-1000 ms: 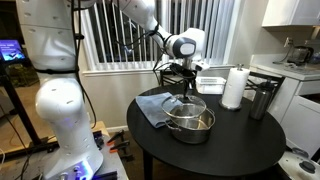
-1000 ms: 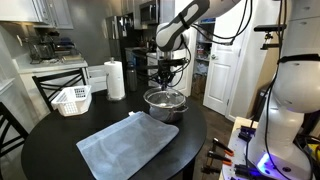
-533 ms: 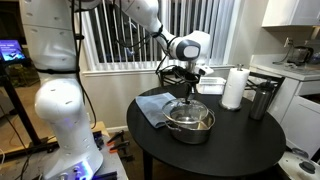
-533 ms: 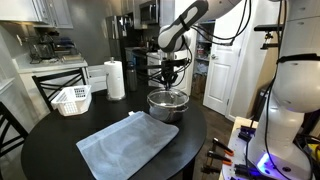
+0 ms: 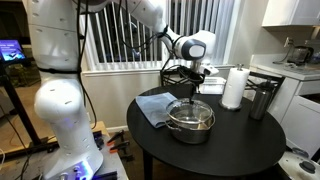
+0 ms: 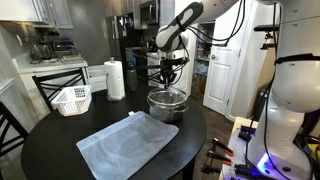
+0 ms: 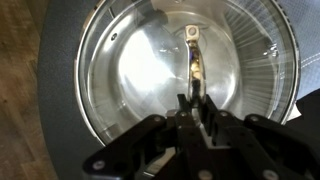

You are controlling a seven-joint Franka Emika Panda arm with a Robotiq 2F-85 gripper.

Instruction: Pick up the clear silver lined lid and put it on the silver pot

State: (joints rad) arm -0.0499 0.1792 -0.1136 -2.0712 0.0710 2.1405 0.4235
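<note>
The robot's gripper needs to lower the lid slightly outward onto the rim of the pot next, and then open.
The clear glass lid (image 7: 150,70) with its silver rim fills the wrist view, and the shiny silver pot shows through the glass below it. My gripper (image 7: 192,100) is shut on the lid's centre handle (image 7: 192,52). In both exterior views the gripper (image 5: 192,88) (image 6: 167,80) hangs straight above the pot (image 5: 190,124) (image 6: 167,106) near the table's edge. It holds the lid (image 5: 190,104) (image 6: 167,95) at about the level of the pot's rim. I cannot tell whether the lid rests on the rim.
A blue-grey cloth (image 5: 150,106) (image 6: 128,143) lies beside the pot on the round black table (image 5: 230,140) (image 6: 60,150). A paper towel roll (image 5: 234,87) (image 6: 115,79), a tall dark canister (image 5: 262,100) and a white basket (image 6: 71,99) stand further off.
The wrist has shifted a little sideways over the pot with the lid still in its grip. The pot and cloth have not moved.
</note>
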